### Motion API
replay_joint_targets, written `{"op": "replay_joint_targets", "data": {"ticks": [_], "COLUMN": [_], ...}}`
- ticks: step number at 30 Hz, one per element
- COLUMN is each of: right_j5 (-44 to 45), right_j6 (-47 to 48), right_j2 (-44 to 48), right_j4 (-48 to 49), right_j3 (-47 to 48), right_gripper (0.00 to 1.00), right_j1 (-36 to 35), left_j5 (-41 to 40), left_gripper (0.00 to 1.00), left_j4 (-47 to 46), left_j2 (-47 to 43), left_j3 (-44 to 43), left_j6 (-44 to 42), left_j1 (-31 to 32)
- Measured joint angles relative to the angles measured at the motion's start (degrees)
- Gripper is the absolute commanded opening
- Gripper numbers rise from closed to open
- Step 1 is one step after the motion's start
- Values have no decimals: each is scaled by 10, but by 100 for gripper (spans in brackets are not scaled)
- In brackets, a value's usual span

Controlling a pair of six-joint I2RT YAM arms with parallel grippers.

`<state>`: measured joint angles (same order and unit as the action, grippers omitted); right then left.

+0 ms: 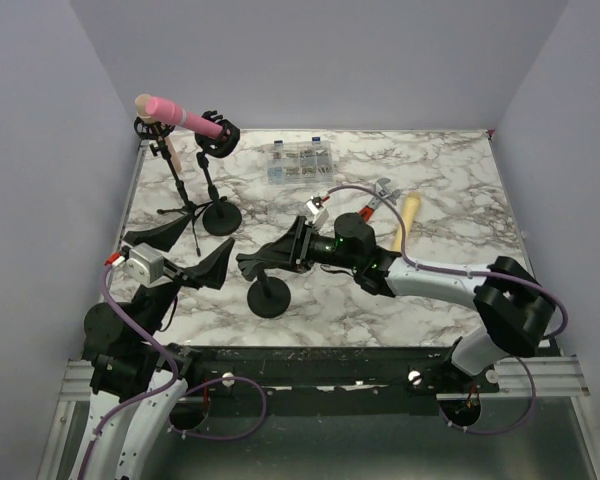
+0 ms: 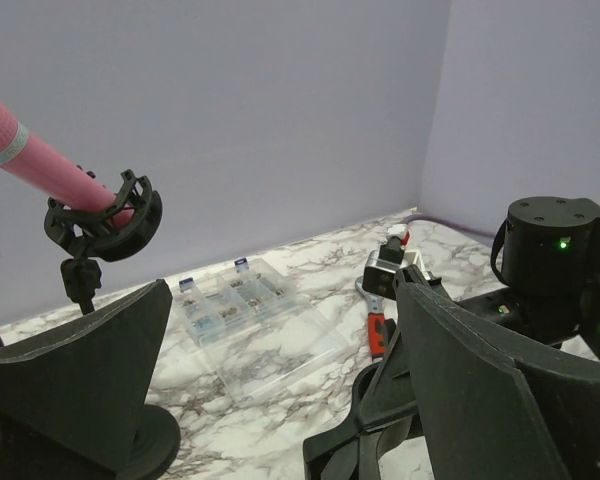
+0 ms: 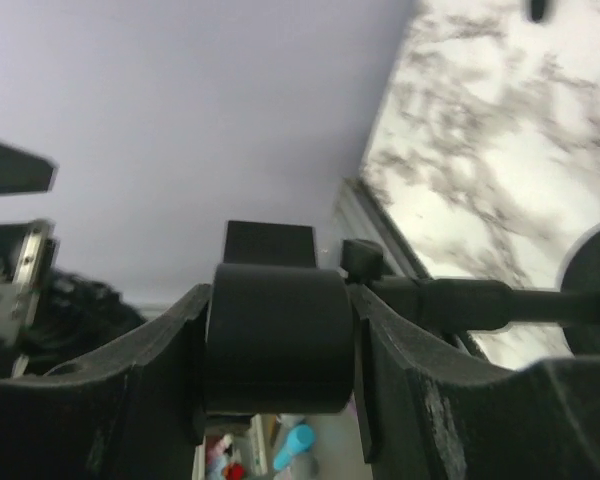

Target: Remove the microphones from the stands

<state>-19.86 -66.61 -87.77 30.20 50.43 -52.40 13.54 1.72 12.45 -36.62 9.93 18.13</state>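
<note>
My right gripper is to move outward with the stand next and release its clip [image 3: 277, 340] over the bare marble, because the marble is outward of the gripper, toward the organizer box.
The pink microphone [image 1: 180, 114] lies tilted in a black shock mount [image 1: 220, 136] on a round-base stand [image 1: 221, 216] at the back left; its head end rests at a tripod stand [image 1: 172, 165]. It also shows in the left wrist view [image 2: 40, 165], above and left of my fingers. My left gripper [image 1: 185, 250] is open and empty, near of that stand, its jaws [image 2: 280, 330] spread wide. My right gripper [image 1: 252, 262] is shut on the black clip [image 3: 277, 340] of a second, empty round-base stand [image 1: 268, 298] near the table's front edge, left of centre.
A clear organizer box [image 1: 298, 162] sits at the back centre, also in the left wrist view [image 2: 245, 310]. A red-handled wrench [image 1: 378, 198] and a wooden handle [image 1: 407, 215] lie right of centre. Purple walls enclose the marble table [image 1: 450, 190].
</note>
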Motion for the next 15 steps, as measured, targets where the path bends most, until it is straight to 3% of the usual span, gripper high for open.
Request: {"op": "replay_joint_targets", "data": {"ticks": [3, 15], "right_j5": [-16, -23], "right_j6": [-23, -24], "right_j2": [-29, -35], "right_j4": [44, 64], "right_j3": [-14, -16], "right_gripper": [43, 39], "right_j1": [1, 1], "left_j5": [0, 0], "left_gripper": [99, 99], "left_j4": [0, -3], "left_j2": [2, 6], "left_j3": [0, 0], "left_j6": [0, 3], "left_j1": [0, 0]}}
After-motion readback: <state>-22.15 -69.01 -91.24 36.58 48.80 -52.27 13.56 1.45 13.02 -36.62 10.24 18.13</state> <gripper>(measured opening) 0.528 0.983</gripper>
